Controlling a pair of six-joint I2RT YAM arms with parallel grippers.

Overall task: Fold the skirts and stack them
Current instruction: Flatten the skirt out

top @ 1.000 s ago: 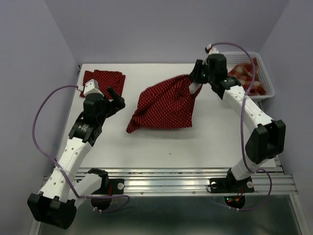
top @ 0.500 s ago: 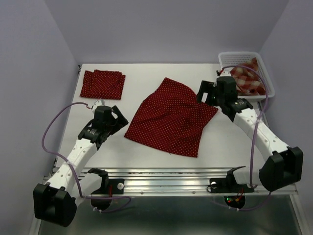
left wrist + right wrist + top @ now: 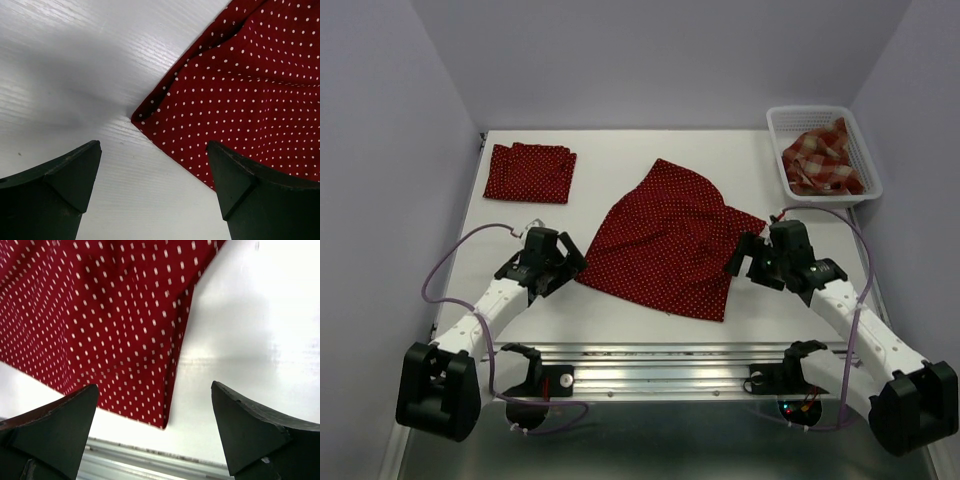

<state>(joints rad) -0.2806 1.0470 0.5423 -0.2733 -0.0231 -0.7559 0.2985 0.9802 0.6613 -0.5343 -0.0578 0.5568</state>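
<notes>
The spread skirt's nearest pointed corner is ahead in line with the gap between the open fingers of my left gripper, so my left gripper should lower onto that corner next.
A dark red polka-dot skirt lies spread flat in the middle of the table. Its left corner shows just ahead of my left gripper, which is open and empty beside it. My right gripper is open too, at the skirt's right edge, holding nothing. A second polka-dot skirt lies folded at the back left. The plaid skirt sits crumpled in the white basket at the back right.
The metal rail runs along the table's near edge, close behind both grippers. Purple cables loop from each arm. Walls close in the left, right and back sides of the table.
The right gripper let go of the polka-dot skirt, which now lies spread flat. Both arms drew back toward the near edge, to the skirt's left and right corners.
</notes>
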